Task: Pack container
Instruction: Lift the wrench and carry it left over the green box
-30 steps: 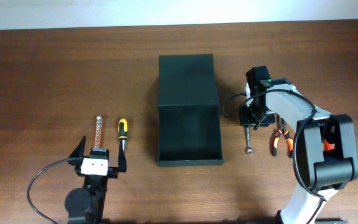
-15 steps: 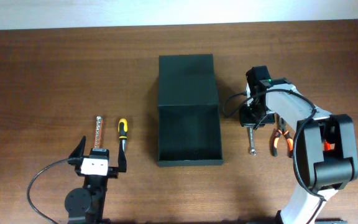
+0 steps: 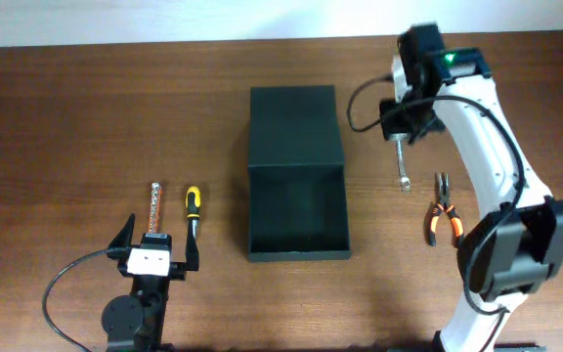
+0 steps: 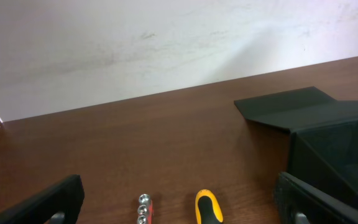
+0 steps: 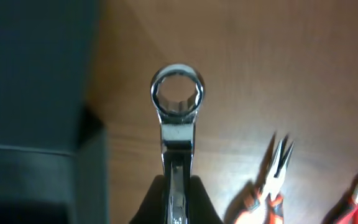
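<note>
The container's bottom is empty, so my right gripper needs to move back, to the left in the overhead view and down inside the open container next, and let go of the wrench's handle there.
The container (image 3: 296,210) is a dark box standing open in the middle of the table, its flap lid (image 3: 294,122) folded back toward the far side. My right gripper (image 3: 396,137) is shut on a silver wrench (image 3: 403,166) and holds it above the table to the right of the lid. From the right wrist the wrench (image 5: 177,106) sticks out of the gripper (image 5: 178,199), ring end forward, with the container (image 5: 36,93) to its left. Near the front left, my left gripper (image 3: 156,249) is open and holds nothing.
Orange-handled pliers (image 3: 442,215) lie on the wood right of the container, also seen from the right wrist as pliers (image 5: 272,180). A yellow-black screwdriver (image 3: 192,210) and a red socket rail (image 3: 155,205) lie just ahead of the left gripper (image 4: 179,211).
The right gripper closed on the wrench, lifted it off the table beside the pliers and carried it toward the far side. The left arm has not moved.
</note>
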Controlling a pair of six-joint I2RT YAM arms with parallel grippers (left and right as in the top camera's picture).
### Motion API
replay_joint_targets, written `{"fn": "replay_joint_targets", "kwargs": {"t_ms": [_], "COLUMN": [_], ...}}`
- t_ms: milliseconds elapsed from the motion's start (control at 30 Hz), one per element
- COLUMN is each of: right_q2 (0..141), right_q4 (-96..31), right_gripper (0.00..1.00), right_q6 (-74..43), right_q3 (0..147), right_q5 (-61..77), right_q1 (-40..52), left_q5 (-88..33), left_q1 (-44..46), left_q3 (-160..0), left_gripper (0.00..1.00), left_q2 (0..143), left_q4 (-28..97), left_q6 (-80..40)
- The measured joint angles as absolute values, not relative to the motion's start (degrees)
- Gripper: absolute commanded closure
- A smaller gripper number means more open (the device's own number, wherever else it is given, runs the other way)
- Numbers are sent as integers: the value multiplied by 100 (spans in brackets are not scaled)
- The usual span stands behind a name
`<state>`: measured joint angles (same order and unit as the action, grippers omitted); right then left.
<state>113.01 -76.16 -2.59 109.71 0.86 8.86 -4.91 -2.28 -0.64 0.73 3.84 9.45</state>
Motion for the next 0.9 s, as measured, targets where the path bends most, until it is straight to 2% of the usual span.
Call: {"fn": "replay_joint_targets", "kwargs": {"t_ms": [100,200,500,700,900], "right_q2": [11332,11310,11323,11321,11369], "right_q4": [-8294,-8451,-8484,-8283,-7550], "right_gripper": [96,96,96,96,96], "right_q6": [242,652,1087,1138,1184], "right_q3": [11845,12296,12261,11845,10827], "right_q5": [305,445,349,213,150], "right_q1": [1238,1846,3529,3881,3916], "left_q5": [-491,-491,-491,-491,-491], "left_q1": [-228,-228,-228,-228,-228], "left_q3": [-64,-64,-64,-64,-64], "left_gripper": [1,1,1,1,1], "left_q2": [73,73,73,73,73], "left_q4": [384,384,384,384,386], "left_q6": [945,945,945,945,945]}}
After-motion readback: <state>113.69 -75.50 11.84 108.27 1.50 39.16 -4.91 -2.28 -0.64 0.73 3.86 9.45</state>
